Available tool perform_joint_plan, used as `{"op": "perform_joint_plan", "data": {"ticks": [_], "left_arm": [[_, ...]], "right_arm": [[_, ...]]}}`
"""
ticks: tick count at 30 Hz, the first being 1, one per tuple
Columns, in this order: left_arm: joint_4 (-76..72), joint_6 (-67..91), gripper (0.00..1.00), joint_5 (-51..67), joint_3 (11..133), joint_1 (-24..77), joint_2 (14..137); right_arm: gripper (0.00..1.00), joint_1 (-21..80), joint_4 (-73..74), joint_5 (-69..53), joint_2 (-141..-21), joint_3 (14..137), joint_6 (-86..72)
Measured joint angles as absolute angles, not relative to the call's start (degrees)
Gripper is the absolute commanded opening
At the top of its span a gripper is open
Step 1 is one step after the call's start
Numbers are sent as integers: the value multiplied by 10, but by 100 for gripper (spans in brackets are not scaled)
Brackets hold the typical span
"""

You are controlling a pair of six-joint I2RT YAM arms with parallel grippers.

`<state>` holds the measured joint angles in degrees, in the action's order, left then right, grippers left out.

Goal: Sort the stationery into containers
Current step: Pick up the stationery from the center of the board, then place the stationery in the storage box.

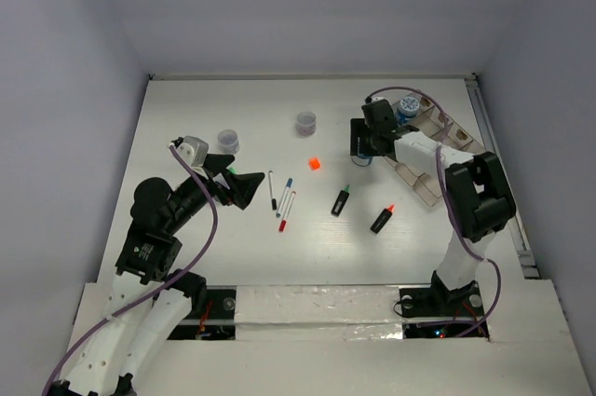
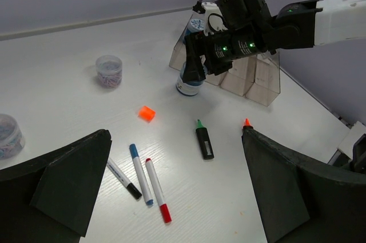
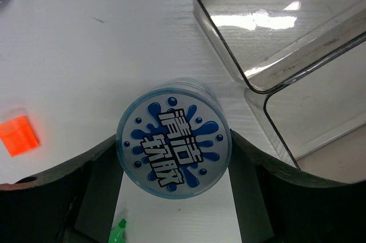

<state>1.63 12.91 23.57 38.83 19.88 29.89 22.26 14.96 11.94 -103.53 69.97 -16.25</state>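
My right gripper lifts its pot outward and lowers it beside the other blue-lidded pot next, since that pot already sits in the tray's far section.
My right gripper [image 1: 365,149] is shut on a round pot with a blue splash-pattern lid [image 3: 173,138], its fingers pressing both sides, just left of the clear compartment tray [image 1: 438,158]. The pot also shows in the left wrist view [image 2: 189,83]. My left gripper [image 1: 237,186] is open and empty, hovering left of three white pens: black cap [image 1: 272,189], blue cap [image 1: 285,193], red cap [image 1: 287,212]. A green-tipped highlighter [image 1: 342,200], an orange-tipped highlighter [image 1: 382,219] and an orange cube [image 1: 315,163] lie mid-table.
Two small greyish-lidded pots [image 1: 228,141] [image 1: 306,123] stand at the back left and centre. Another blue-lidded pot [image 1: 407,107] sits at the tray's far end. The tray's compartments near my right gripper [image 3: 286,54] look empty. White walls enclose the table.
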Motion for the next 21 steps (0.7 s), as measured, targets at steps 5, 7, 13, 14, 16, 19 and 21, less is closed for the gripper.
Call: {"op": "perform_joint_plan", "data": {"ticks": [5, 7, 13, 14, 16, 19, 21], "left_arm": [[16, 129, 99, 236, 388, 198, 299], [16, 129, 99, 235, 388, 198, 299], [17, 129, 99, 229, 388, 194, 300], [17, 129, 99, 228, 388, 194, 301], [17, 129, 99, 225, 388, 194, 302], [17, 129, 99, 224, 388, 193, 303], [17, 129, 99, 222, 388, 190, 304]], "right_arm": [[37, 236, 150, 109, -1018, 700, -161], [37, 238, 150, 107, -994, 700, -159], [36, 227, 154, 116, -939, 750, -136], [36, 218, 151, 116, -940, 765, -133], [36, 197, 149, 114, -943, 783, -128], [36, 155, 150, 113, -960, 806, -123], [36, 134, 152, 113, -981, 823, -119]]}}
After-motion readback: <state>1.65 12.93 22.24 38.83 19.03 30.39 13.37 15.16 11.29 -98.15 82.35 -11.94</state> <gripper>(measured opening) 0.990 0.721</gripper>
